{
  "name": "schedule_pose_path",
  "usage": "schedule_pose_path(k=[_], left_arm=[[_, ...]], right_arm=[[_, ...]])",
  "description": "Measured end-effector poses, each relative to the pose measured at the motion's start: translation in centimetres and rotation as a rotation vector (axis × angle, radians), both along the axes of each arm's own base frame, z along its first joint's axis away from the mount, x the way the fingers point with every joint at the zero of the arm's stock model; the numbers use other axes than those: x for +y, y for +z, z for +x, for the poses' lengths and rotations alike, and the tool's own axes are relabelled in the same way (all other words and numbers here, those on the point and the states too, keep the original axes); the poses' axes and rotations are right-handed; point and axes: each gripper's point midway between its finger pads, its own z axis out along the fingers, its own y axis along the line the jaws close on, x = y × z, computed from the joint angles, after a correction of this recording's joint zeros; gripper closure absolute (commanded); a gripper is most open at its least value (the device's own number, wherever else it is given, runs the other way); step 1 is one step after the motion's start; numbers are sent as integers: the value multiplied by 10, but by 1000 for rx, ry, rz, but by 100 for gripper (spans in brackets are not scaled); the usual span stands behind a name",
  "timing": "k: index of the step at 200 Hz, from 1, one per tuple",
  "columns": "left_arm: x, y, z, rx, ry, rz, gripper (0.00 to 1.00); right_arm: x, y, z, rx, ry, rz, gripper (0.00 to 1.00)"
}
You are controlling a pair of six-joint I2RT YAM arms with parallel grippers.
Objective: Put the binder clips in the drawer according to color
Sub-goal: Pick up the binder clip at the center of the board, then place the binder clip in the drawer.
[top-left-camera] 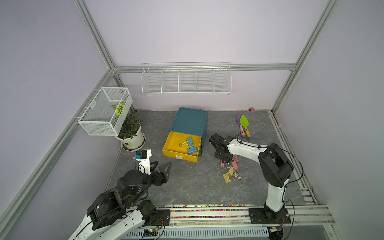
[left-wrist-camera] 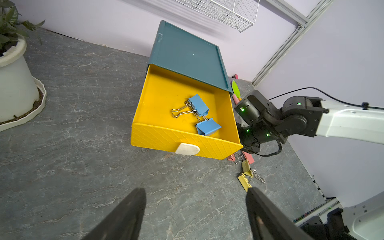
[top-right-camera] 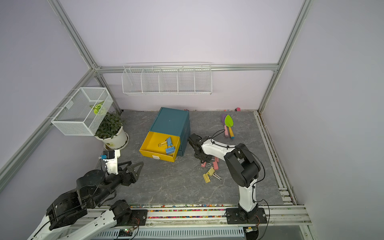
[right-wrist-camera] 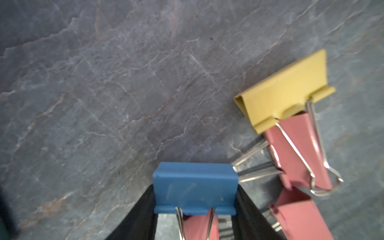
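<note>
My right gripper holds the blue clip and should next go up, carry it over the yellow drawer's bare bottom and let it go, because that bottom is past the drawer's side nearest my gripper.
The teal drawer cabinet [top-left-camera: 190, 122] stands mid-table with its yellow top drawer [top-left-camera: 178, 155] pulled out; two blue binder clips [top-left-camera: 190, 145] lie inside it, also seen in the left wrist view [left-wrist-camera: 198, 105]. Right of the cabinet, my right gripper [top-left-camera: 225, 160] points down into a heap of clips. In the right wrist view its fingers [right-wrist-camera: 145, 207] press both ends of a blue binder clip [right-wrist-camera: 195, 178]. Pink clips [right-wrist-camera: 299, 149] and a yellow clip [right-wrist-camera: 284, 91] lie beside it. More yellow clips [top-left-camera: 227, 176] lie nearer the front. My left gripper [top-left-camera: 161, 166] hovers open and empty left of the drawer.
A potted plant [top-left-camera: 131, 139] stands at the back left under a white mesh basket [top-left-camera: 106, 110]. Toy shovels [top-left-camera: 244, 124] lie at the back right. A wire rack [top-left-camera: 186, 80] hangs on the back wall.
</note>
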Motion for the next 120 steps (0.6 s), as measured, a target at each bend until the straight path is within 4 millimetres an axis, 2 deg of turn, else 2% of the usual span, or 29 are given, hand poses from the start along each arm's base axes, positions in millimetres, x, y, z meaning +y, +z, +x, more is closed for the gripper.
schedule_pose_path(k=[38,58,71,91,120], left_arm=[[0,0,0,0,0,0,19],[0,0,0,0,0,0,19],[0,0,0,0,0,0,19],[0,0,0,1,0,1,19],[-1,-1,1,3,0,4,19]], right_arm=[[-2,36,-1,-69,16,7,52],[-7,67,0,-146,42,-12,54],[-4,89,0,-207,86,-27,56],[19,130,-2,-327,212,-35,58],[80,194,-6,-538,479,9,59]])
